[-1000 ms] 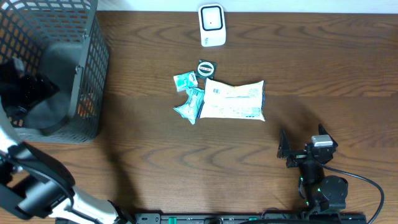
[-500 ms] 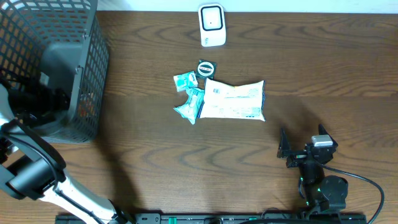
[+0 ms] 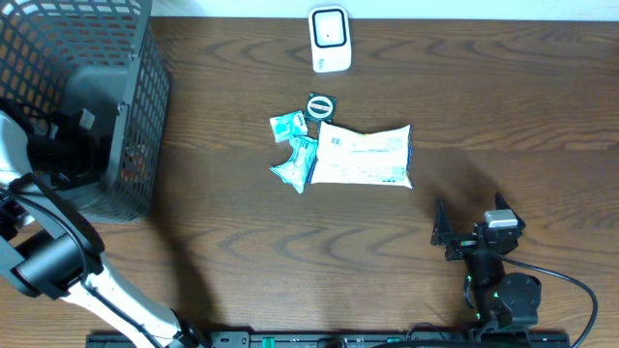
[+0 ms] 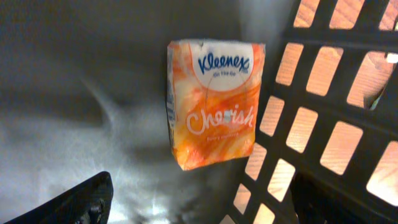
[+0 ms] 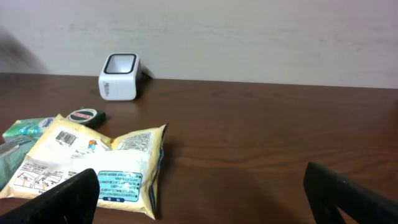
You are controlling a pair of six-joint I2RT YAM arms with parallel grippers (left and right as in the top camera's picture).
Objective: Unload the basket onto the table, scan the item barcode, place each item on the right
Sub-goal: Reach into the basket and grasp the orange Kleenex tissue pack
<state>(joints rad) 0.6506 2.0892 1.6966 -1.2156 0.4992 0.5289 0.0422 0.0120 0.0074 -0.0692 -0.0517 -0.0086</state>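
Observation:
The middle of the tissue pack (image 4: pixel 214 102) still lies beyond my left gripper's open fingers, so my left gripper should lower toward the bottom of the basket until its fingers are on both sides of it.
An orange Kleenex tissue pack (image 4: pixel 214 102) lies on the grey basket floor against the mesh wall (image 4: pixel 323 124). My left gripper (image 4: pixel 205 208) hangs just short of the pack, open, with nothing between its fingers. From overhead the left arm (image 3: pixel 60 153) reaches down into the basket (image 3: pixel 135 116). The white barcode scanner (image 3: pixel 330 39) stands at the table's far edge and shows in the right wrist view as well (image 5: pixel 119 76). My right gripper (image 5: pixel 202 202) is open and empty, low over the table near the front right (image 3: pixel 469 237).
A pale yellow snack packet (image 3: pixel 363 155) lies mid-table with teal packets (image 3: pixel 295 159) on its left and a small round tin (image 3: pixel 320 104) behind it. The right gripper sits in front of this cluster (image 5: pixel 93 168). The basket fills the left end.
My left arm has shifted inside the basket, its wrist now lower and nearer the right mesh wall. The right arm and the table items have not moved.

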